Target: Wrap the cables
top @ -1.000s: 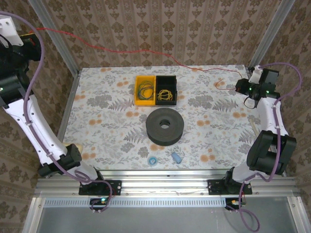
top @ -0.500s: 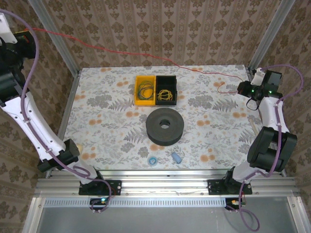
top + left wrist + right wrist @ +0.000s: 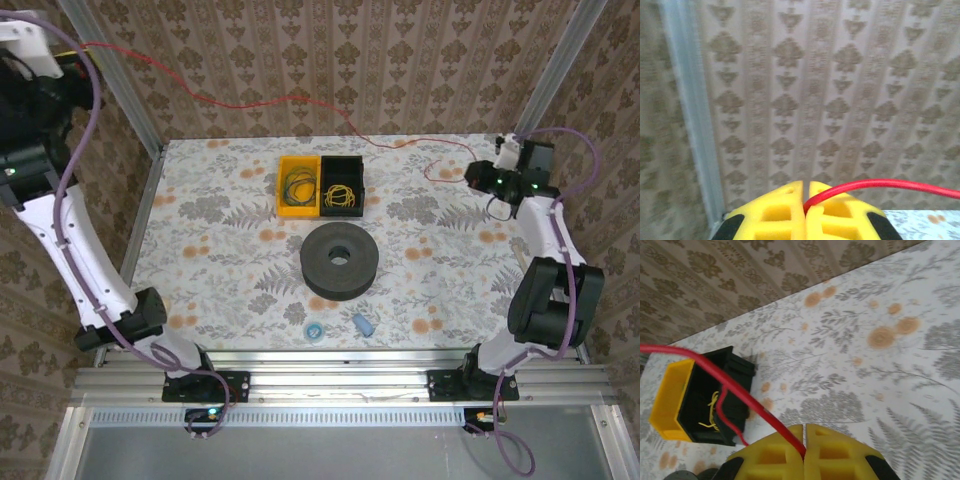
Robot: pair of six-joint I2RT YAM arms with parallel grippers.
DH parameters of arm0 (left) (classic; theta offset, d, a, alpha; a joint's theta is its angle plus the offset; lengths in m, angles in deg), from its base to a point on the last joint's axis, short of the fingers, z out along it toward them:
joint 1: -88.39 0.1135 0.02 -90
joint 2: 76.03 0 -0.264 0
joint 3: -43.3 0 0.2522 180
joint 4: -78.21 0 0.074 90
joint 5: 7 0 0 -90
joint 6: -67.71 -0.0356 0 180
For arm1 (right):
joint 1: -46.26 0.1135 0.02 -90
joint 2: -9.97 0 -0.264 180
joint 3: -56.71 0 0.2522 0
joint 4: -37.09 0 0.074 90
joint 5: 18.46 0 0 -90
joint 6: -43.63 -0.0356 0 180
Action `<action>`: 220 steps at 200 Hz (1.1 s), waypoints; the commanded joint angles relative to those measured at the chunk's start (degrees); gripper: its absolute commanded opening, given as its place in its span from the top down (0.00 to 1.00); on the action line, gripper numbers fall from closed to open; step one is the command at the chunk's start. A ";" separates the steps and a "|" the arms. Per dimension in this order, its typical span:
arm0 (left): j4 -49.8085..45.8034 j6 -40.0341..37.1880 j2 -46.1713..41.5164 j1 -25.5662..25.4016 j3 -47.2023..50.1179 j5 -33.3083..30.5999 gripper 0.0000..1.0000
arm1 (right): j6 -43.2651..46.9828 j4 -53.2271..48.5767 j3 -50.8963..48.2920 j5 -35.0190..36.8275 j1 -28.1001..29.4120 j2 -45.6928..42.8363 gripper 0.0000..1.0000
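The right gripper moves toward the black bin next, over open tabletop beside it, and releases the cable [image 3: 260, 100], as my left gripper holds its other end.
A thin red cable [image 3: 260, 100] hangs in the air across the back of the cell, strung between my two grippers. My left gripper [image 3: 78, 48] is raised high at the far left by the wall, its yellow jaws [image 3: 805, 200] shut on one end of the cable [image 3: 880, 184]. Over the table's right side, my right gripper [image 3: 470, 178] has its jaws [image 3: 804, 440] shut on the cable [image 3: 720, 372], and a short loose tail curls beside it. The dark grey round spool [image 3: 340, 260] lies flat mid-table, apart from the cable and both grippers.
A yellow bin [image 3: 298, 185] with green coiled wires and a black bin [image 3: 342, 185] with yellow wires stand behind the spool. Two small blue pieces [image 3: 314, 330] [image 3: 363, 324] lie near the front edge. Patterned walls and metal posts enclose the table.
My right gripper has shifted left, inward over the table. My left gripper has moved a little up and right. The cable between them now sags more.
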 commanded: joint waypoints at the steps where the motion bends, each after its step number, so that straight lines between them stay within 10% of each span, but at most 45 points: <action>1: 3.92 -0.62 -2.51 -7.42 1.77 -2.57 1.00 | -4.21 4.39 1.60 2.08 4.82 1.70 0.99; 50: 4.28 -2.37 -3.64 -14.90 5.45 -5.12 1.00 | -5.63 5.58 5.68 2.83 8.32 5.75 0.83; 131: 4.10 -4.11 -1.35 -20.41 1.54 -8.46 1.00 | -5.54 7.21 -0.27 4.03 10.46 4.08 0.24; 220: 4.46 -5.79 0.39 -23.34 1.64 -12.23 1.00 | -4.74 0.05 -3.05 8.79 11.22 4.19 0.05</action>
